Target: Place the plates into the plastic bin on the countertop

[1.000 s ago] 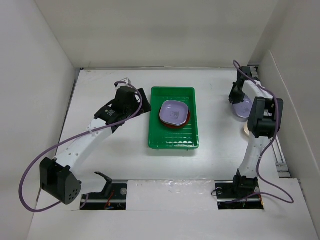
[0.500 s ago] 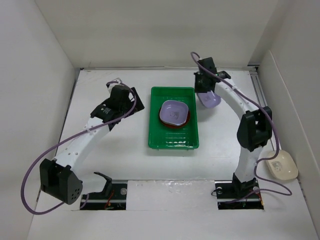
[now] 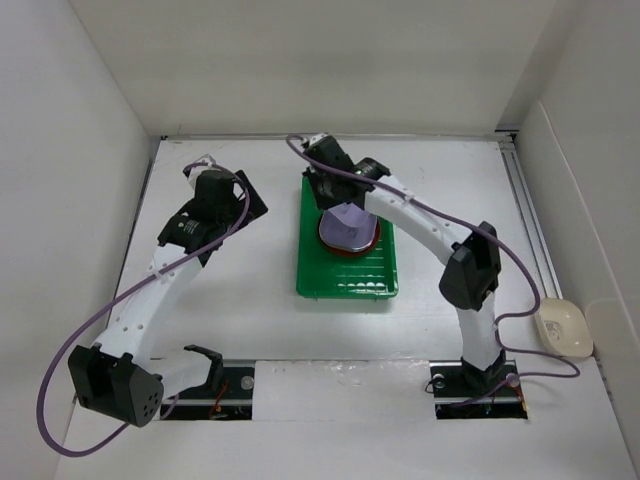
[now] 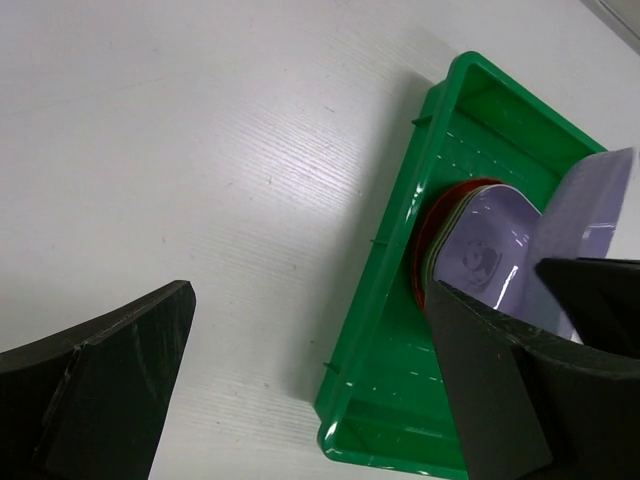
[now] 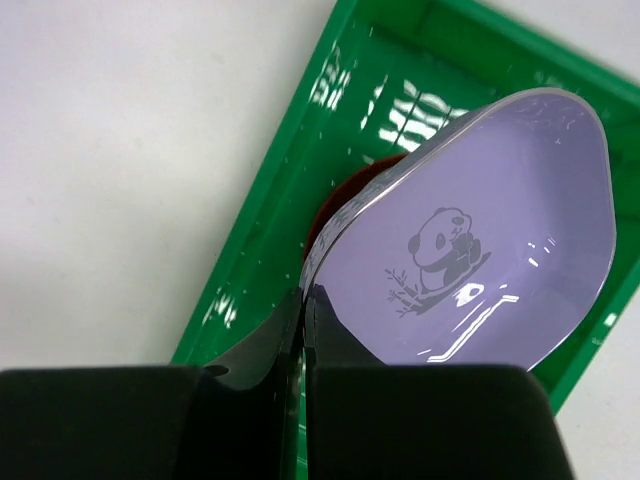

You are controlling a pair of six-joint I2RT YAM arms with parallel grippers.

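My right gripper is to lower the second lavender dish next so it rests on the stack in the bin, and then release its rim. The dish still hangs tilted just above that stack.
The green plastic bin (image 3: pixel 346 284) lies mid-counter and holds a stack: a red-brown plate (image 3: pixel 350 250) with a pale green and a lavender dish (image 4: pixel 478 250) on it. My right gripper (image 3: pixel 335 195) is over the bin's far end. It is shut on the rim of a second lavender dish (image 5: pixel 470 260) with a panda mark, held tilted just above the stack. That dish also shows in the left wrist view (image 4: pixel 590 195). My left gripper (image 3: pixel 245 200) is open and empty over the countertop left of the bin (image 4: pixel 395 285). A cream dish (image 3: pixel 560 328) lies at the far right.
White walls close the counter on the left, back and right. A metal rail (image 3: pixel 530 220) runs along the right edge. The arm bases stand at the near edge.
My right arm has swung left from the right side, carrying the lavender dish over the bin. The cream dish has come into view. My left gripper has drawn back to the left.
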